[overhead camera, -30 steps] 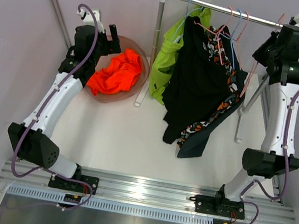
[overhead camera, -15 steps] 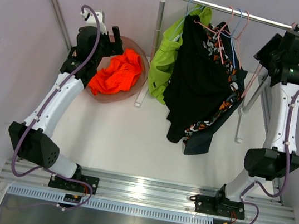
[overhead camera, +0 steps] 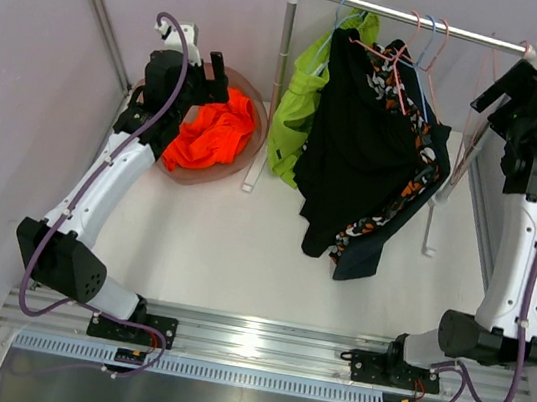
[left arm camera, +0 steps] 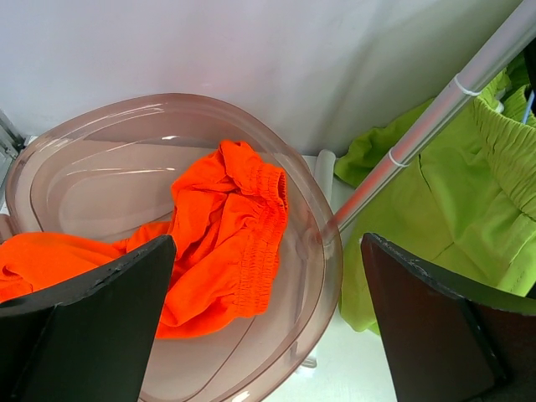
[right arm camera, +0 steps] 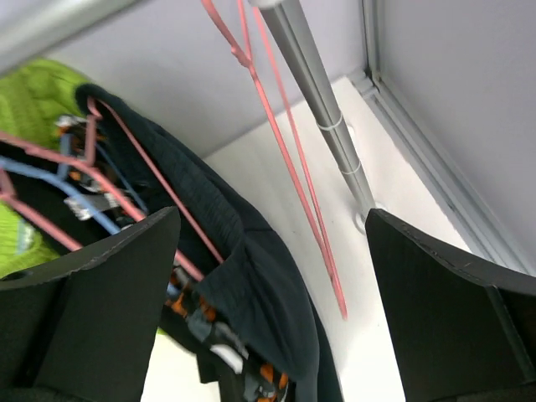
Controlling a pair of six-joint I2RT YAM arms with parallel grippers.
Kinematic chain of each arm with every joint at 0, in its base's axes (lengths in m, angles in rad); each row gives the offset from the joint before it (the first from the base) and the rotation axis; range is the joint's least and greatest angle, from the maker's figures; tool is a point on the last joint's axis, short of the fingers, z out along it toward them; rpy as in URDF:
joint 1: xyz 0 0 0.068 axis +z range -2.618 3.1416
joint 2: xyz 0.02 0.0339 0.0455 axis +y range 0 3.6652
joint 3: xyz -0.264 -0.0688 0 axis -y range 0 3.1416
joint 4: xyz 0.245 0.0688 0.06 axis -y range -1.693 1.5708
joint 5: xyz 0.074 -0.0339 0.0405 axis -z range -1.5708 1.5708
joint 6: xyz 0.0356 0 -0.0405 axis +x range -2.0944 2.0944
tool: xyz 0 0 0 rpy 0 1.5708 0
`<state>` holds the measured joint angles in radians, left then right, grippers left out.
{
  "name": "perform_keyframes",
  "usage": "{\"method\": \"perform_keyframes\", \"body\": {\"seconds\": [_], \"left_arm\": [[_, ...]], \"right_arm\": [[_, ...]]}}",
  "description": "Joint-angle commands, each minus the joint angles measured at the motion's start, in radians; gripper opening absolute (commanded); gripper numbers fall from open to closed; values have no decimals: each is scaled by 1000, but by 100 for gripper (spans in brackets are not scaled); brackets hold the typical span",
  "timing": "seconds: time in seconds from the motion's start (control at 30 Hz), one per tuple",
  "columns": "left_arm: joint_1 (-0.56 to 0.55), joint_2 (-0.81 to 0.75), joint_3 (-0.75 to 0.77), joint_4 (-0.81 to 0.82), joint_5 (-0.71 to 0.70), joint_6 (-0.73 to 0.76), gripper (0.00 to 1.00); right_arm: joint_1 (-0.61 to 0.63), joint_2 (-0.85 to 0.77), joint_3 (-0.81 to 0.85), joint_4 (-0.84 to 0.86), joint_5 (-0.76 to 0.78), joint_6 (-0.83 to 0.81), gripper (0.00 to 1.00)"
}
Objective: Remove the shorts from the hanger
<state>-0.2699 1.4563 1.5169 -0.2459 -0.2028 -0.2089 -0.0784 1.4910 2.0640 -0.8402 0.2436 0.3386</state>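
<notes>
I will next move my right gripper to the left in the top view, past the empty hanger (overhead camera: 485, 102) and onto the near arm of the next pink hanger, because shorts hang there.
Black shorts (overhead camera: 356, 154) (right arm camera: 260, 285) hang on a pink hanger from the rack's rod (overhead camera: 417, 19), between lime green shorts (overhead camera: 297, 114) (left arm camera: 452, 201) and orange-patterned shorts (overhead camera: 396, 195). An empty pink hanger (overhead camera: 485, 102) (right arm camera: 301, 193) dangles at the rod's right end. My right gripper (overhead camera: 507, 95) (right arm camera: 272, 218) is open beside it, with nothing between its fingers. Orange shorts (overhead camera: 213, 132) (left arm camera: 226, 243) lie in a translucent brown bowl (overhead camera: 254, 148) (left arm camera: 322, 276). Above that bowl my left gripper (overhead camera: 208, 76) (left arm camera: 268, 251) stands open and holds nothing.
The rack's left post (overhead camera: 279, 81) (left arm camera: 419, 138) stands between the bowl and the hanging clothes. Its right post (right arm camera: 322, 109) and foot are close to the right wall. Blue and pink hanger hooks (overhead camera: 430, 33) crowd the rod.
My right gripper opened, let go of the empty pink hanger and drew back up and to the right. The hanging clothes swung slightly. The left gripper shifted a little right over the bowl.
</notes>
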Motion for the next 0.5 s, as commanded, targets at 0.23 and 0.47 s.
{"method": "perform_keyframes", "body": {"seconds": [0.23, 0.47], "left_arm": [[-20, -45, -4, 42, -4, 23, 99], [-31, -51, -8, 45, -20, 37, 99]], "right_arm": [[-1, -48, -11, 107, -329, 66, 93], [0, 76, -15, 165, -484, 69, 87]]}}
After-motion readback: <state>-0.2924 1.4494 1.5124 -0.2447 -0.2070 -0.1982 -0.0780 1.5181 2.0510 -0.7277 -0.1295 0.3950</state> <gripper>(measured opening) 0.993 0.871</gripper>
